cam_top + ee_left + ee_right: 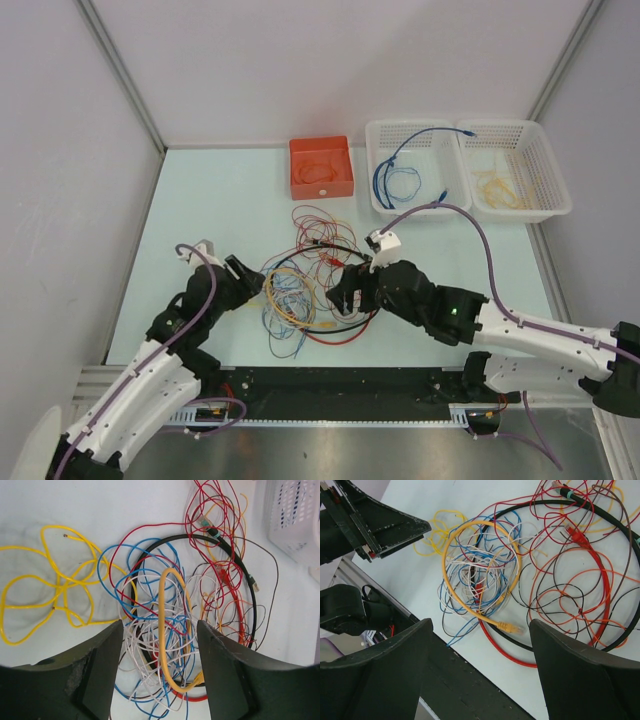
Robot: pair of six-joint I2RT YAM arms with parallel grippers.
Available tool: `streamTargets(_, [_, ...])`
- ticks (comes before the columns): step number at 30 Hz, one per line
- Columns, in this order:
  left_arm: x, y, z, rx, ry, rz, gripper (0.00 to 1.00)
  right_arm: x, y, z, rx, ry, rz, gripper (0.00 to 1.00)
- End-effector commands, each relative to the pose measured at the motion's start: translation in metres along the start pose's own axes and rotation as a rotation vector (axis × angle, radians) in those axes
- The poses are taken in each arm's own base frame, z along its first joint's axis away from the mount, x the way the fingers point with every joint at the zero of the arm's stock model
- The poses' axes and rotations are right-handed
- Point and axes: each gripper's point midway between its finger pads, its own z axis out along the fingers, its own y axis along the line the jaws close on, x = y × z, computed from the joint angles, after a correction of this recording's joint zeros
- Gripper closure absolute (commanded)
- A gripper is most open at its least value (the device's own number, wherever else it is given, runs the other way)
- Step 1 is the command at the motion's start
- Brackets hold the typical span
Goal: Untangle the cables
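I will lower my left gripper onto the side of the thick yellow cable loop nearest the loose yellow wire, where it lies on white and blue wires.
The cables lie in one tangle at the middle of the table: red, orange, blue, white and yellow wires inside a thick black loop. My left gripper is open and empty at the tangle's left edge. In the left wrist view a thick yellow cable loop and blue and white wires lie between its fingers. A thin yellow wire lies loose to one side. My right gripper is open and empty over the tangle's right side. In the right wrist view the yellow cable's plug lies just ahead of it.
An orange bin with an orange wire stands at the back. Right of it are a white basket holding a blue cable and a second white basket holding pale yellow wires. A black rail runs along the table's near edge.
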Motion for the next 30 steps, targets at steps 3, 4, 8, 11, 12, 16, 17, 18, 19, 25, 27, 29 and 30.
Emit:
streamTargets(3, [0.020, 0.000, 0.014, 0.039, 0.071, -0.178, 0.32, -0.015, 0.002, -0.002, 0.017, -0.073, 0.039, 0.16])
streamTargets(4, [0.026, -0.001, 0.019, 0.060, 0.090, -0.224, 0.32, -0.015, 0.003, -0.002, 0.012, -0.073, 0.040, 0.16])
streamTargets(8, [0.034, -0.003, 0.027, 0.115, 0.117, -0.340, 0.34, -0.014, 0.001, -0.004, 0.018, -0.070, 0.039, 0.15])
streamTargets(11, [0.033, -0.001, 0.032, 0.127, 0.110, -0.393, 0.34, -0.015, -0.004, -0.007, 0.037, -0.074, 0.033, 0.14])
streamTargets(12, [0.033, 0.002, 0.035, 0.115, 0.111, -0.404, 0.34, -0.015, -0.005, -0.007, 0.040, -0.077, 0.033, 0.15])
streamTargets(16, [0.034, 0.006, 0.044, 0.114, 0.116, -0.425, 0.40, -0.009, -0.009, -0.006, 0.050, -0.068, 0.030, 0.14])
streamTargets(17, [0.033, 0.005, 0.045, 0.121, 0.119, -0.427, 0.42, -0.008, -0.010, -0.006, 0.054, -0.065, 0.028, 0.14])
streamTargets(18, [0.031, 0.002, 0.046, 0.136, 0.111, -0.429, 0.47, -0.007, -0.011, -0.005, 0.055, -0.063, 0.028, 0.14])
streamTargets(19, [0.034, 0.004, 0.049, 0.122, 0.125, -0.426, 0.49, -0.005, -0.012, -0.004, 0.059, -0.059, 0.027, 0.14])
streamTargets(25, [0.033, -0.009, 0.055, 0.173, 0.155, -0.378, 0.79, -0.003, -0.014, -0.004, 0.062, -0.057, 0.025, 0.15])
streamTargets(27, [0.020, -0.022, 0.051, 0.215, 0.130, -0.330, 0.92, -0.006, -0.013, -0.006, 0.054, -0.065, 0.026, 0.15])
streamTargets(29, [0.004, -0.038, 0.043, 0.268, 0.096, -0.280, 0.98, -0.012, -0.010, -0.010, 0.041, -0.086, 0.032, 0.16])
streamTargets(30, [-0.015, -0.055, 0.035, 0.318, 0.057, -0.218, 1.00, -0.014, -0.010, -0.011, 0.039, -0.093, 0.025, 0.16])
